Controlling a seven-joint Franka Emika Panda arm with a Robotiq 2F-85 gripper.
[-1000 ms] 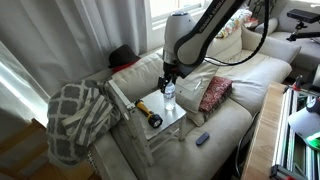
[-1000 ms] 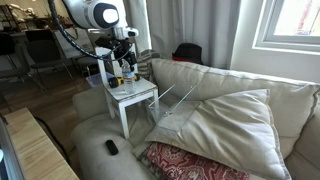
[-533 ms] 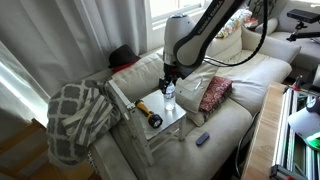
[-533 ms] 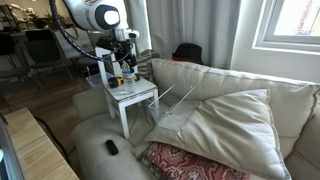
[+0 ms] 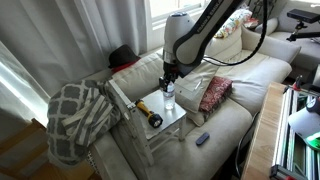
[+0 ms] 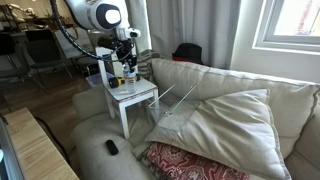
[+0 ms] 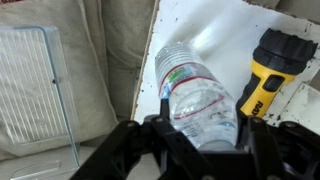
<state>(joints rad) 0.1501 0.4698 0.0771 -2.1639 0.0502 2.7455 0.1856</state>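
Note:
The robot next needs to carry the bottle (image 7: 195, 95) in its gripper to the left in the wrist view, over the bare cushion between the table and the clear plastic bin below, and then lower and release it.
A clear plastic water bottle (image 7: 195, 95) with a red-and-blue label stands on a small white table (image 5: 172, 118) that rests on the couch. My gripper (image 7: 200, 140) comes down from above, with its black fingers on both sides of the bottle's upper part, touching it. In both exterior views the gripper (image 5: 167, 76) (image 6: 122, 62) sits right over the bottle (image 5: 169, 97). A yellow and black flashlight (image 7: 262, 75) lies on the table beside the bottle and also shows in an exterior view (image 5: 149, 113).
The table top (image 6: 135, 93) is small, with edges close on every side. A clear plastic bin (image 7: 35, 90) lies on the beige cushion beside it. A patterned blanket (image 5: 78, 115), a red pillow (image 5: 214, 93) and a dark remote (image 5: 203, 138) lie on the couch.

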